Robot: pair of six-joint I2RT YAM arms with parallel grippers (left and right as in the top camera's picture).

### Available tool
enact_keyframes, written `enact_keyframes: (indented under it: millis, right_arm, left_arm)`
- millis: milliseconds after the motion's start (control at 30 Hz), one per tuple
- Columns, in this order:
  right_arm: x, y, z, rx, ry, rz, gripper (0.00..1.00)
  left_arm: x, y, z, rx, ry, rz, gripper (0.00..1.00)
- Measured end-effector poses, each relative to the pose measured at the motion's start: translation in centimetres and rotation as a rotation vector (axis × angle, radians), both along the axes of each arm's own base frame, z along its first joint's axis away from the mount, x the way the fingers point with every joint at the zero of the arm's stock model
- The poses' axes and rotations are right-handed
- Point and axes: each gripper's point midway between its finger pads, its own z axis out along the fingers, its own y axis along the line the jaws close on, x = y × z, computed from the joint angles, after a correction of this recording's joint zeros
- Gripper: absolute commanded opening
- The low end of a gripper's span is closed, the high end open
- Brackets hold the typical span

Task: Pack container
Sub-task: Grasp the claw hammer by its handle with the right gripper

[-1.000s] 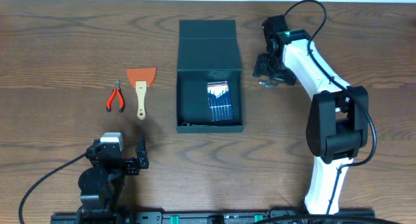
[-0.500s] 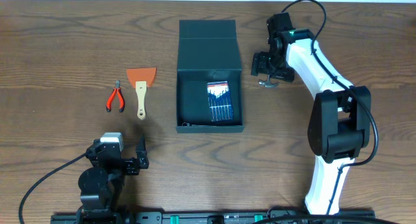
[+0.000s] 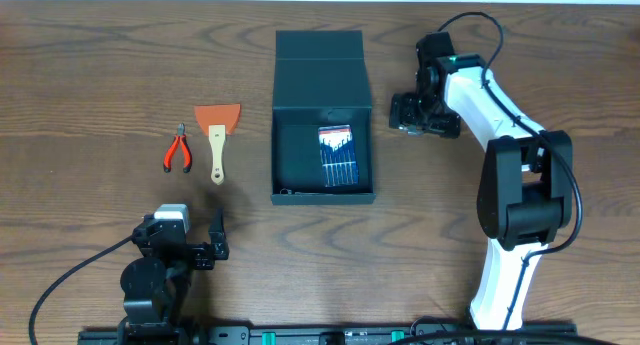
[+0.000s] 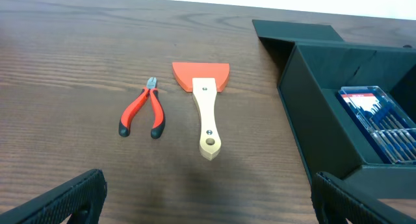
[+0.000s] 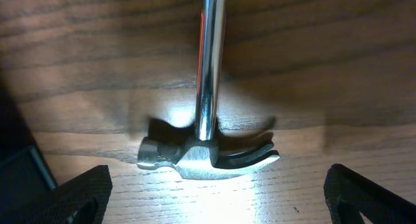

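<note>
I should next bring my right gripper down and close it on the hammer's steel head from face to claw, as its whole length is between the open fingers.
The container is a dark teal box at the table's middle, with its flap lid open toward the far side; it also shows in the left wrist view. A screwdriver set in a clear case lies inside on the right. A steel claw hammer lies on the table right of the box. My right gripper hangs over the hammer's head, fingers wide open, not touching it. My left gripper is open and empty near the front left.
Red-handled pliers and an orange scraper with a wooden handle lie side by side left of the box; the left wrist view shows the pliers and the scraper too. The box's left inner half is mostly empty.
My right gripper has shifted slightly right and turned, now covering the hammer head that showed beneath it in the overhead view. The left arm has not moved.
</note>
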Motion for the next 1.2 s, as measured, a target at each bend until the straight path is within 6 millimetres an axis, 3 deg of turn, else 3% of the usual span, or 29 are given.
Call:
enact_keyframes:
  millis: [600,1200]
  right_arm:
    - [0.3,0.6,-1.2,0.023,-0.034,0.089,0.97]
    - [0.0,0.5,-1.3,0.020,-0.026,0.111,0.74]
  left_arm:
    - [0.0,0.0,0.0,0.000,0.000,0.000,0.98]
    - [0.0,0.0,0.0,0.000,0.000,0.000,0.98]
